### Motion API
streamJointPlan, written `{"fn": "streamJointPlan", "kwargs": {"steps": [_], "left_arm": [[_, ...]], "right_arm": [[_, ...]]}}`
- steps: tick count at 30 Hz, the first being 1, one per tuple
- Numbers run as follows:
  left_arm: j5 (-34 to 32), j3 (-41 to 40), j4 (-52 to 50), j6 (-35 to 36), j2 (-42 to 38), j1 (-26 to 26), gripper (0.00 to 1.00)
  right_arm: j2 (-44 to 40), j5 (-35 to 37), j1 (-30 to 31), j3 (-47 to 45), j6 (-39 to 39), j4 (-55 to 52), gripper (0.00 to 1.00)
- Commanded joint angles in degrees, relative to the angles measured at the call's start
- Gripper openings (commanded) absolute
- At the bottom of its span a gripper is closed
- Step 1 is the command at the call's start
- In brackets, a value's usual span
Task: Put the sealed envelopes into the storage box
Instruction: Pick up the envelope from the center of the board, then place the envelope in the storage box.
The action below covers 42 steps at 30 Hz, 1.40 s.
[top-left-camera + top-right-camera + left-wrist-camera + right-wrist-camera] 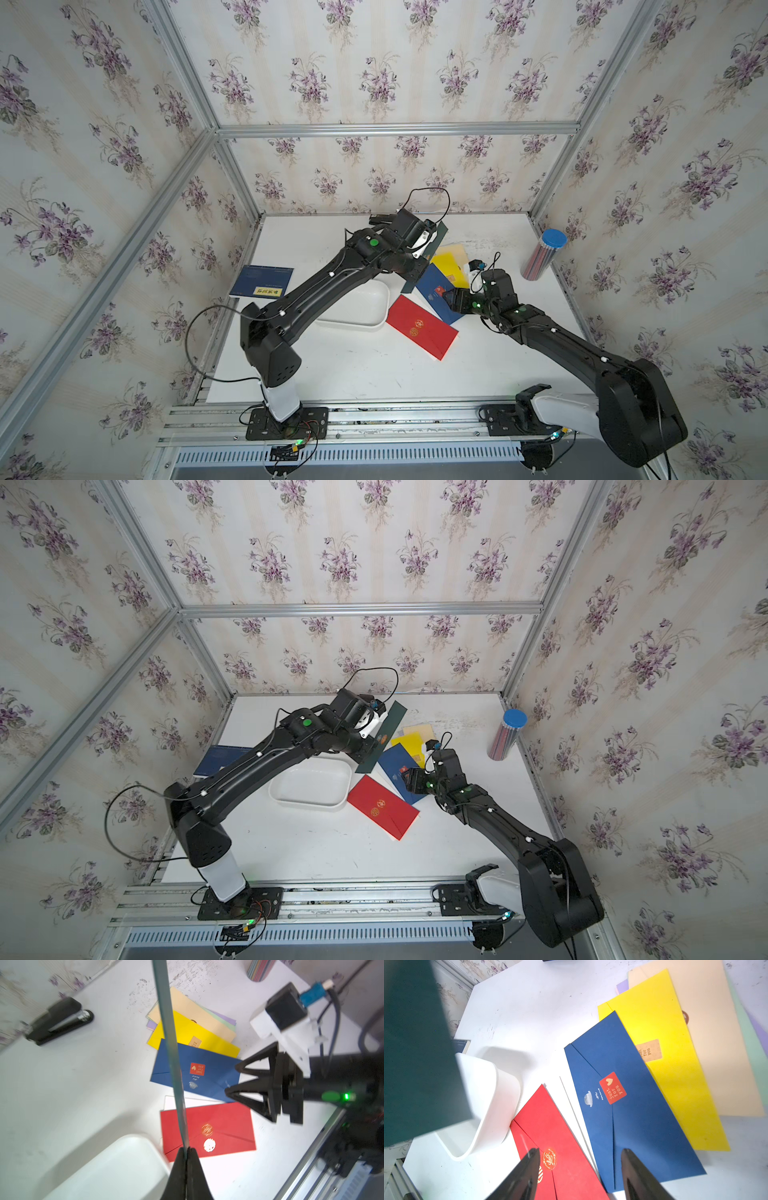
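The dark green envelope (pixel 390 729) hangs at an angle beside the empty storage box, so next I should swing my left gripper over the storage box's open inside, turn it lengthwise and let go.
My left gripper (pixel 187 1149) is shut on the end of a dark green envelope (pixel 390 729), which hangs tilted above the table and shows edge-on (pixel 168 1043) in the left wrist view. The white storage box (pixel 365 299) lies just left of the pile, with nothing visible in it. On the table lie a red envelope (pixel 422 330), a navy envelope (pixel 436 286) and a yellow envelope (pixel 449 262), over cream and pastel ones (pixel 716 1043). My right gripper (pixel 580 1150) hovers open, one finger over the red envelope and the other over the navy one, holding nothing.
A dark blue book (pixel 262 280) lies at the table's left edge. A blue-lidded pencil tube (pixel 544 253) stands at the right edge. A black stapler (pixel 58 1020) lies near the back wall. A white sheet (pixel 187 1101) peeks from under the red envelope.
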Motion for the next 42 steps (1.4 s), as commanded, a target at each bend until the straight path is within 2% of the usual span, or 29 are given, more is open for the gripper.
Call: {"fn": "streamJointPlan", "kwargs": {"steps": [1,3,5,7,9,13,16,24,34,42], "left_arm": [[-4.69,-2.32,-8.39,23.04,-5.53,0.78,0.0],[-3.53,-5.52,-11.89,36.24,-8.99,0.96,0.0],[-6.25,-9.9,-14.73,45.99,-11.93,1.03,0.0],[-7.57,-11.37,-16.98,48.59,-12.77,3.14,0.0],[-5.21,-13.18,-18.62,51.54,-13.43,6.12,0.0],[-1.49,-20.03,-15.38,58.24,-15.73,11.81,0.0],[3.86,-23.51,-13.18,63.33,-16.39,16.41,0.0],[4.54,-25.79,-11.55,70.21,-14.19,23.87,0.0],[-1.52,-25.01,-10.53,72.54,-8.82,24.76,0.0],[-2.45,-24.15,-11.09,73.81,-7.03,25.48,0.0]], "right_arm": [[-0.74,1.25,-0.06,-0.94,-0.49,3.06,0.66],[-0.51,1.18,0.01,-1.14,-0.49,3.42,0.66],[-0.07,0.92,-0.05,-1.18,-0.41,3.6,0.66],[0.3,0.65,0.02,-1.08,-0.4,3.72,0.66],[0.61,0.42,-0.01,-1.13,-0.42,3.84,0.66],[0.75,0.2,0.0,-1.3,-0.49,3.82,0.65],[0.75,0.17,-0.03,-1.39,-0.49,3.85,0.65],[1.53,-0.29,0.0,-1.14,-0.66,3.9,0.65],[2.07,-0.49,-0.03,-0.88,-0.73,3.8,0.65],[3.0,-0.98,0.01,-0.64,-0.84,3.96,0.65]]}}
